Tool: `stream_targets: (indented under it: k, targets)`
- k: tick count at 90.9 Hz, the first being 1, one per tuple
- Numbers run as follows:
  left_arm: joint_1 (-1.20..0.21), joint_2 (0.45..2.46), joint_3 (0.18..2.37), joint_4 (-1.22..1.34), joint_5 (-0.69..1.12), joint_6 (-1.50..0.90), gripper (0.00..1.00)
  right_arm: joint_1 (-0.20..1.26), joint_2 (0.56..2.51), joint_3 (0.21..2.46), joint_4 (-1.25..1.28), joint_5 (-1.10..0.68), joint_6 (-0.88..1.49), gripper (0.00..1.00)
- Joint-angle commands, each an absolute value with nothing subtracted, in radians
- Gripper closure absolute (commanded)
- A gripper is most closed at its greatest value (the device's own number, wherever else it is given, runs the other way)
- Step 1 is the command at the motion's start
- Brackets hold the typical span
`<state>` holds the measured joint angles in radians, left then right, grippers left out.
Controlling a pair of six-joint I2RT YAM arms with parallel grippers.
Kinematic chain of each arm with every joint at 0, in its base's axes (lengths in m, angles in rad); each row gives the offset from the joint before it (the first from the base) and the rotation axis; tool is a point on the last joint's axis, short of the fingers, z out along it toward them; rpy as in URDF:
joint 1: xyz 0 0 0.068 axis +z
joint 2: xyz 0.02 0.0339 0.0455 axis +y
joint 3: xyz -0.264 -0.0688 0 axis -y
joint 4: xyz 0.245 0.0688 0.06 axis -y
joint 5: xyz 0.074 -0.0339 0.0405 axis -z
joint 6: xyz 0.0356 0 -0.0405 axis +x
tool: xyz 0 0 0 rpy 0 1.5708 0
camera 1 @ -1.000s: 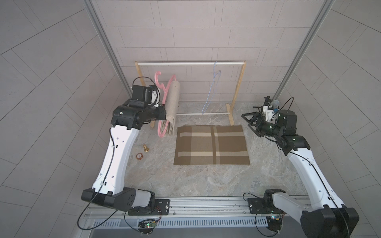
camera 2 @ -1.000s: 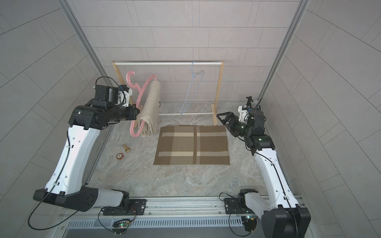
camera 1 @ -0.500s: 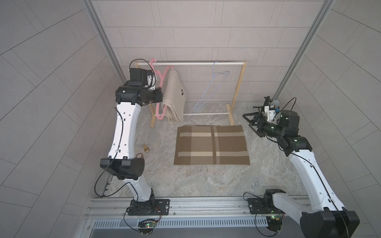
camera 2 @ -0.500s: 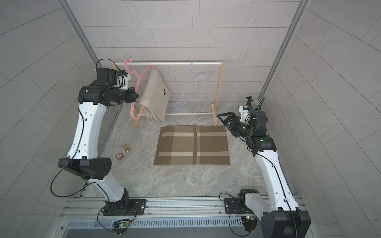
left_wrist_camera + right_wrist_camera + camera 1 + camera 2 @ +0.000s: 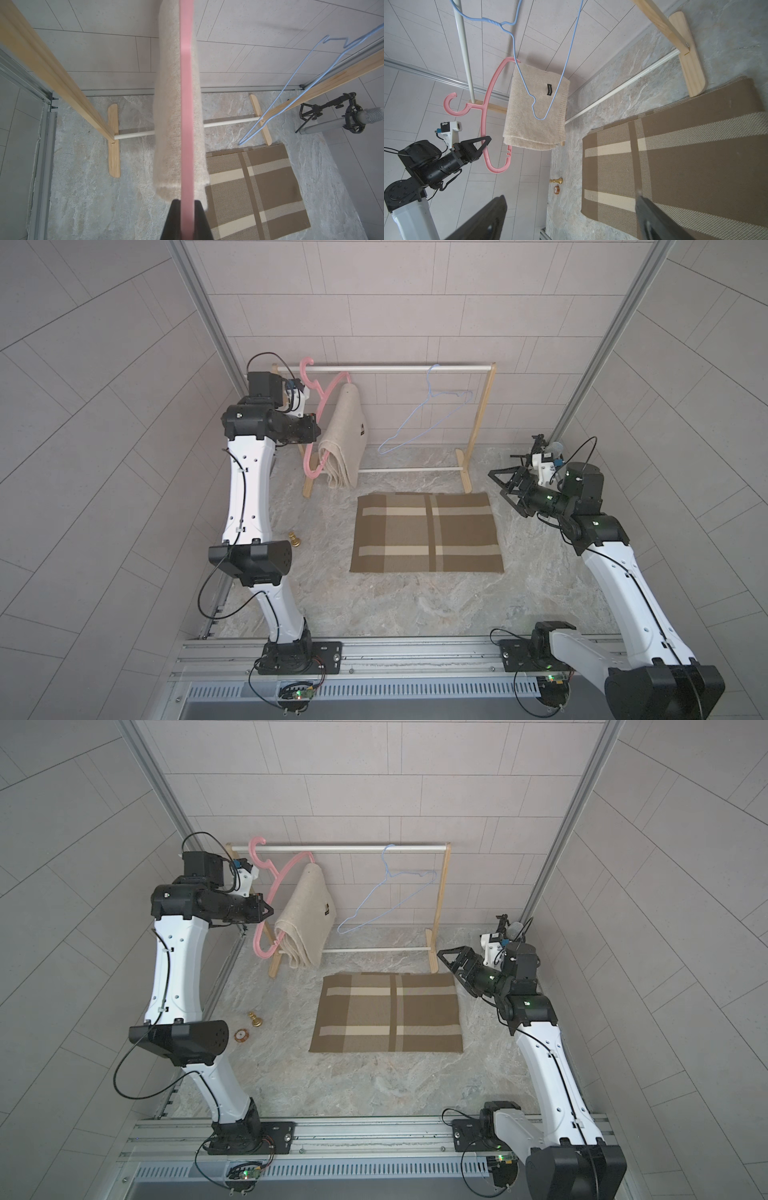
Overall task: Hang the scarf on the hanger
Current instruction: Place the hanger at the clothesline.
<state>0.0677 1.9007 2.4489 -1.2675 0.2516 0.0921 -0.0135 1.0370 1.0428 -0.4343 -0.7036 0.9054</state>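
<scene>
The hanger's hook already curves over the rack's white bar, so my left gripper will next move down slightly to set the hook on that bar, then let go of the hanger's lower arm.
A pink hanger point(image 5: 306, 460) carries a folded beige scarf point(image 5: 343, 435) draped over its bar. My left gripper point(image 5: 316, 431) is shut on the hanger's lower arm, and the pink strip point(image 5: 187, 104) runs straight out from between its jaws. The hanger's hook sits up by the left end of the rack's white rail point(image 5: 395, 368); I cannot tell whether it rests on it. In the right wrist view the scarf point(image 5: 529, 116) hangs off the floor. My right gripper point(image 5: 498, 485) is open and empty, low at the right, beside the mat.
A blue wire hanger point(image 5: 428, 410) hangs from the rail near its right post. A brown checked mat point(image 5: 428, 531) lies flat in front of the rack. A small brass piece point(image 5: 254, 1020) and a round disc point(image 5: 241, 1036) lie on the floor left of the mat.
My left arm has moved the pink hanger and scarf from in front of the rack forward to the rail's left end. The right arm has stayed still.
</scene>
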Motion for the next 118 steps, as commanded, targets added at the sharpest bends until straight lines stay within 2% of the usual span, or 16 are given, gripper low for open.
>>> stream_targets:
  k: [1,35,61,74,87,102,118]
  targets:
    - [0.080,1.939,2.515,-1.223,0.318,0.140,1.00,-0.018,1.029,1.025,-0.417,-0.713,0.911,0.00]
    - [0.108,2.046,2.589,-1.227,0.308,0.168,1.00,-0.018,1.037,1.020,-0.416,-0.715,0.913,0.00]
    - [0.131,2.048,2.582,-1.226,0.313,0.161,0.93,-0.018,1.040,1.022,-0.422,-0.714,0.906,0.00]
    - [0.145,2.039,2.577,-1.226,0.270,0.147,0.78,-0.018,1.039,1.025,-0.424,-0.716,0.893,0.00]
    - [0.146,1.993,2.554,-1.218,0.232,0.132,0.57,-0.011,1.039,1.050,-0.440,-0.715,0.847,0.00]
    - [0.146,1.894,2.461,-1.189,0.195,0.105,0.41,0.043,1.058,1.084,-0.450,-0.675,0.805,0.00]
    - [0.146,1.742,2.319,-1.156,0.076,0.054,0.28,0.146,1.105,1.123,-0.408,-0.590,0.795,0.01]
